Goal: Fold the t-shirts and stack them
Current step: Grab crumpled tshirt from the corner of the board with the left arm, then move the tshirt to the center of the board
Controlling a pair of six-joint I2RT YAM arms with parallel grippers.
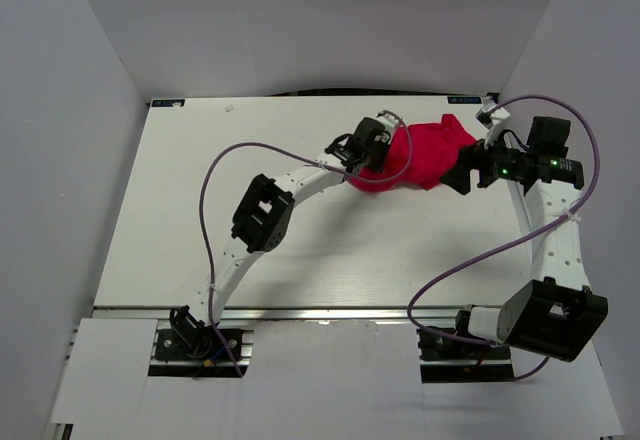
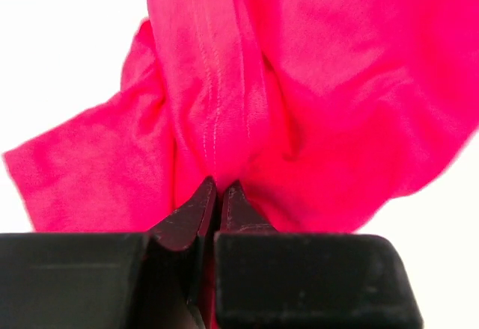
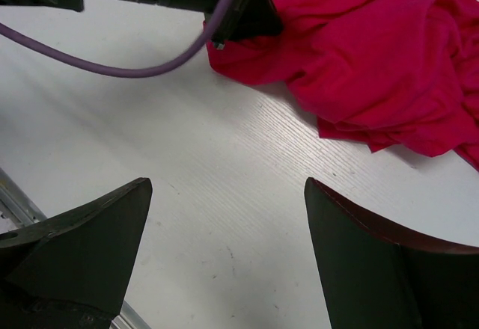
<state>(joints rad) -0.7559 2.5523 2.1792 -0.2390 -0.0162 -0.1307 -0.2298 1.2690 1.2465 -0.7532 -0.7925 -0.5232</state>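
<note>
The left gripper carries the fold of the red t-shirt across next and releases it over the open tabletop, with bare room to that gripper's left in the top view.
The red t-shirt (image 1: 428,152) lies crumpled in a heap at the back right of the table, and its folds and a stitched seam fill the left wrist view (image 2: 314,82). My left gripper (image 1: 384,165) is at the heap's left edge. Its jaws (image 2: 219,188) are pinched together on a ridge of the red cloth. My right gripper (image 1: 463,174) is at the heap's right side. In the right wrist view it (image 3: 227,187) stands wide open over bare table, nothing between its fingers, and the t-shirt (image 3: 374,52) lies just beyond. The neck label does not show.
The white table (image 1: 300,250) is closed in by grey walls at the back and both sides. Purple cables (image 1: 215,175) loop above both arms. A metal rail (image 1: 330,312) runs along the near edge by the arm bases.
</note>
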